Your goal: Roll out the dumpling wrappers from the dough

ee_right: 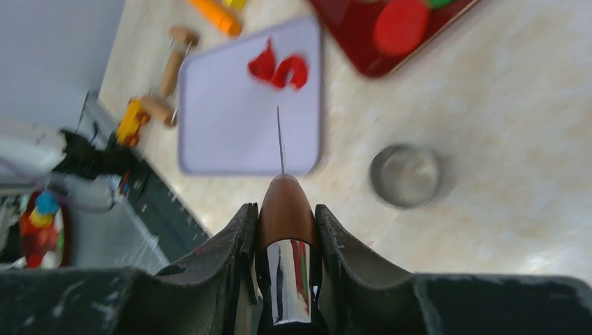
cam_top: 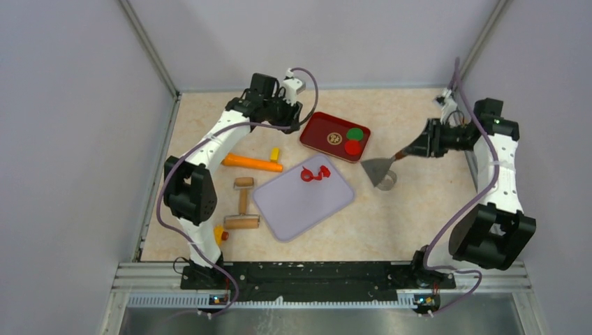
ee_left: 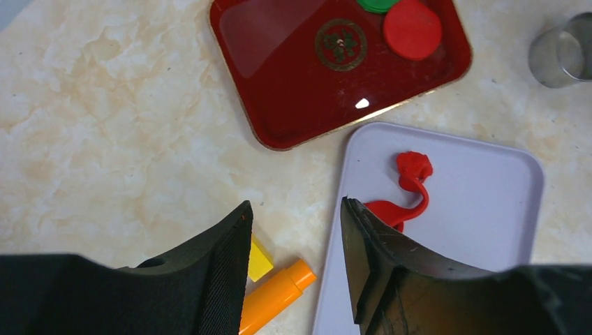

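Observation:
The cutter stands below the scraper's blade, so my right gripper will next draw back, lower the scraper onto the bare tabletop (cam_top: 392,207) (ee_right: 370,227) beside the ring cutter and release it.
A round red dumpling wrapper (cam_top: 353,147) lies in the dark red tray (cam_top: 322,130) beside a green disc (cam_top: 357,134); it also shows in the left wrist view (ee_left: 412,28) and the right wrist view (ee_right: 400,26). Ragged curly red dough (cam_top: 314,174) lies at the far end of the lilac board (cam_top: 304,199), as the left wrist view (ee_left: 412,181) also shows. My left gripper (cam_top: 292,117) is open and empty, hovering left of the tray (ee_left: 297,213). My right gripper (cam_top: 421,147) is shut on the brown handle of a metal scraper (cam_top: 378,169), held above the table right of the board (ee_right: 285,209).
A metal ring cutter (cam_top: 387,183) stands on the table below the scraper blade. A wooden rolling pin (cam_top: 242,206), an orange stick (cam_top: 251,162) and a yellow block (cam_top: 275,153) lie left of the board. Grey walls enclose the table on three sides.

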